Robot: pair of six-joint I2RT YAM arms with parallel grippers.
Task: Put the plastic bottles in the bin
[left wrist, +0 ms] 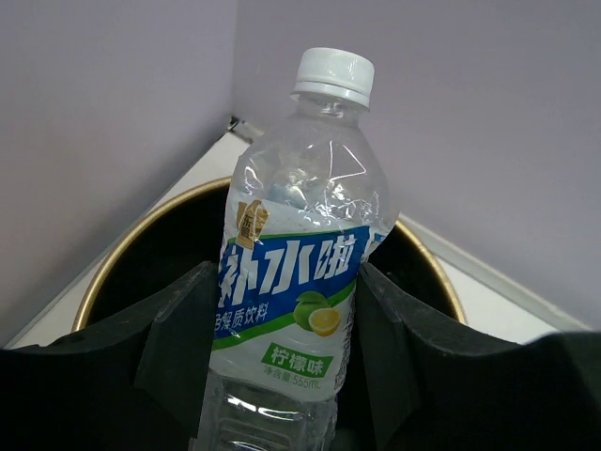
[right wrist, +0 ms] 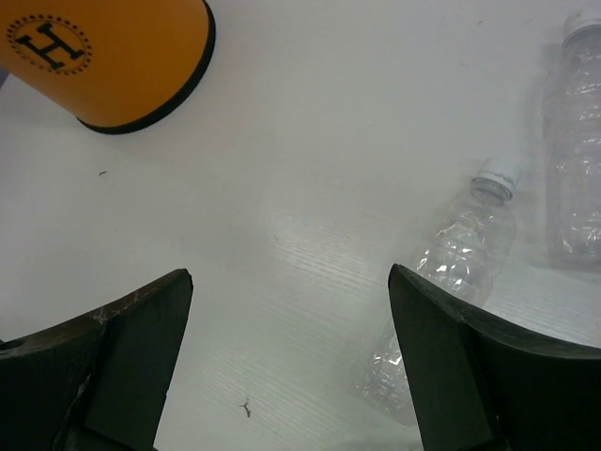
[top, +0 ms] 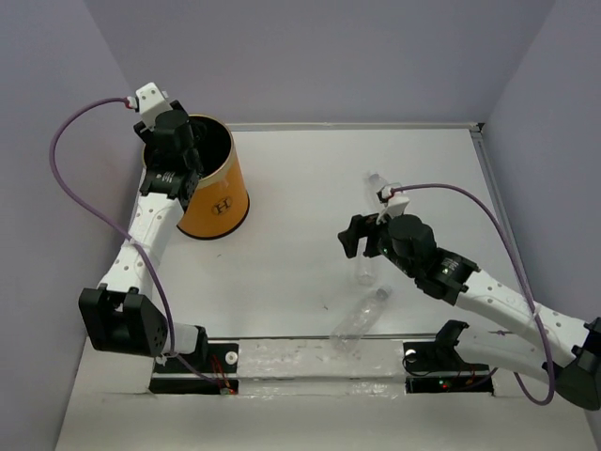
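Observation:
My right gripper will next move outward and lower around the upper body of the farthest clear bottle, as that bottle lies on the tabletop beyond the gripper's empty fingers.
The orange bin with an "H" logo stands at the far left. My left gripper hovers over its black opening. In the left wrist view the left gripper is shut on a clear plastic bottle with a blue-white label and white cap, held upright above the bin's rim. My right gripper is open and empty above the table mid-right. Three clear bottles lie near it: one behind, one under it, one nearer. The right wrist view shows the right gripper, two bottles and the bin.
Purple walls close in the table at the back and both sides. The bin stands close to the left wall. The arm bases and a dark bar run along the near edge. A purple cable loops by the left arm.

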